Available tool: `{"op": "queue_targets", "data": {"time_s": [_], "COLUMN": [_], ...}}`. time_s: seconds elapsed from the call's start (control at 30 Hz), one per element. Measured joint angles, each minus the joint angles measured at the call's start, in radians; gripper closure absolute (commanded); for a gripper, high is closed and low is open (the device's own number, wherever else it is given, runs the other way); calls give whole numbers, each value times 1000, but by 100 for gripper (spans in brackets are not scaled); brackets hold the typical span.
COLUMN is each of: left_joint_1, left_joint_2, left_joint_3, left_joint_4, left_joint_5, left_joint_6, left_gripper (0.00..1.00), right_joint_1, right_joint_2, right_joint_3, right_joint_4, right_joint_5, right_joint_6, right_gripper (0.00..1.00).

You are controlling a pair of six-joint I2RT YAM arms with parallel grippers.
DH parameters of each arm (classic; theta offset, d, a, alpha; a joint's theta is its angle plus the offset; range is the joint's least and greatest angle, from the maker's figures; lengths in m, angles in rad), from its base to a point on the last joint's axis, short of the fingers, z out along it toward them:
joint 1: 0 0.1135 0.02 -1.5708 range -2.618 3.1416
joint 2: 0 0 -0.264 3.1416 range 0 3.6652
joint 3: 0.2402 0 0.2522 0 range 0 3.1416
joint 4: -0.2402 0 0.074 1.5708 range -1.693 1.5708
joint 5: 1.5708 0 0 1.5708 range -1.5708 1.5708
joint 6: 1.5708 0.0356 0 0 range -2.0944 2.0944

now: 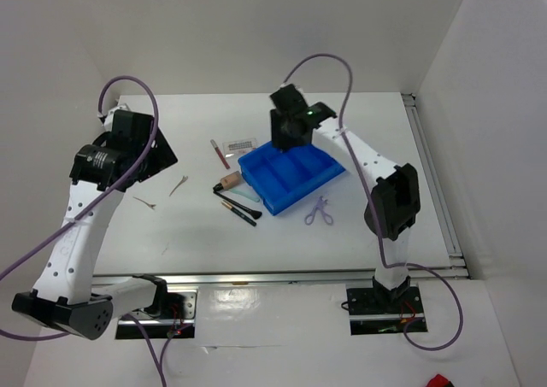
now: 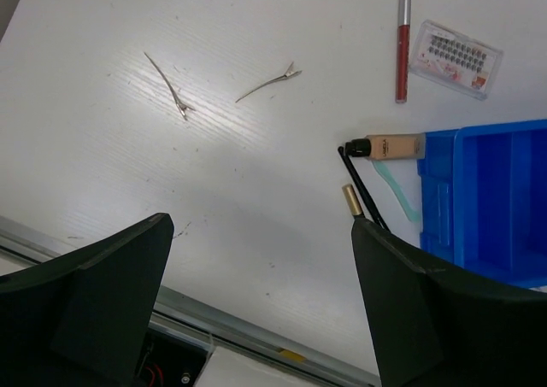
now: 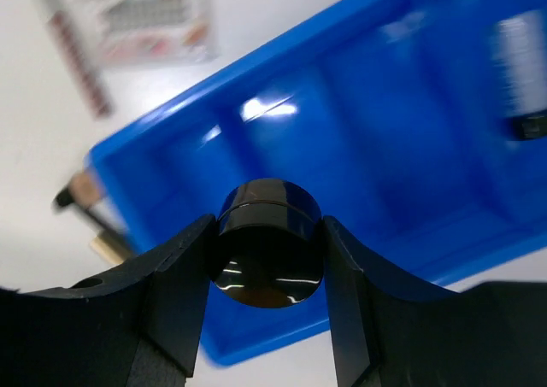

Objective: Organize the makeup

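Note:
My right gripper will next move to its right in the wrist view, lower and release the jar (image 3: pixel 269 212) into the free space below, beside the clear bottle.
My right gripper (image 3: pixel 267 263) is shut on the black round jar (image 3: pixel 269 212) and holds it above the blue divided tray (image 3: pixel 376 54); from above it hangs over the tray's far edge (image 1: pixel 289 137). A blurred clear bottle (image 3: pixel 520 75) lies in a tray compartment. Left of the tray (image 1: pixel 295 186) on the table lie the pink stick (image 2: pixel 402 45), white card (image 2: pixel 455 58), beige tube (image 2: pixel 393 146), black brush (image 2: pixel 365 190), pencil (image 2: pixel 350 201) and two thin clips (image 2: pixel 171 86) (image 2: pixel 269 84). My left gripper (image 2: pixel 261 293) is open and empty, high above the near left table.
A small purple scissor-like tool (image 1: pixel 320 210) lies on the table just in front of the tray. A metal rail (image 2: pixel 248 336) runs along the near table edge. White walls close in the back and both sides.

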Motion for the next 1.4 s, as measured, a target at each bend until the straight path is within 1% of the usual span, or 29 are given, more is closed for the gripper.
{"op": "queue_targets", "data": {"time_s": [0.1, 0.27, 0.47, 0.6, 0.67, 0.73, 0.77, 0.8, 0.87, 0.9, 1.0, 1.03, 1.1, 1.13, 1.17, 1.27, 1.3, 1.33, 1.4], "left_joint_1": [6, 10, 10, 18, 19, 19, 19, 19, 19, 19, 19, 19, 19, 19, 19, 19, 19, 19, 19], "left_joint_2": [21, 97, 122, 122, 122, 122, 122, 122, 122, 122, 122, 122, 122, 122, 122, 122, 122, 123, 123], "left_joint_3": [-2, -30, -57, -57, -57, -57, -57, -57, -57, -57, -57, -56, -54, -53, -51, -51, -51, -51, -51], "left_joint_4": [12, 23, 22, 22, 23, 23, 23, 23, 23, 23, 23, 23, 23, 23, 24, 28, 29, 29, 30], "left_joint_5": [27, 74, 105, 112, 113, 114, 115, 115, 115, 115, 117, 119, 121, 123, 123, 130, 132, 134, 138], "left_joint_6": [24, 46, 65, 71, 71, 71, 71, 72, 72, 73, 74, 76, 79, 83, 90, 94, 94, 94, 95], "left_gripper": [0, 0, 0, 0, 0, 0, 0, 0, 0, 0, 0, 0, 0, 0, 0, 0, 0, 0, 0], "right_joint_1": [-139, -282, -367, -385, -384, -382, -382, -382, -382, -382, -380, -380, -374, -370, -363, -331, -315, -294, -241], "right_joint_2": [-2, 1, 57, 143, 179, 216, 233, 246, 271, 281, 287, 287, 285, 285, 280, 253, 230, 200, 123], "right_joint_3": [-8, -10, 5, 48, 62, 84, 96, 107, 140, 159, 201, 214, 236, 241, 242, 230, 204, 174, 91], "right_joint_4": [25, 60, 106, 116, 117, 114, 116, 113, 110, 109, 107, 106, 107, 106, 105, 103, 105, 103, 103], "right_joint_5": [0, 3, -4, -15, -25, -31, -36, -39, -43, -49, -63, -63, -57, -54, -53, -48, -47, -44, -30], "right_joint_6": [-3, -13, -18, -23, -26, -29, -31, -31, -33, -36, -41, -44, -52, -58, -64, -79, -84, -90, -93], "right_gripper": [59, 59, 59, 59, 57, 51, 38, 31, 26, 21, 14, 14, 19, 25, 36, 48, 55, 57, 57]}}
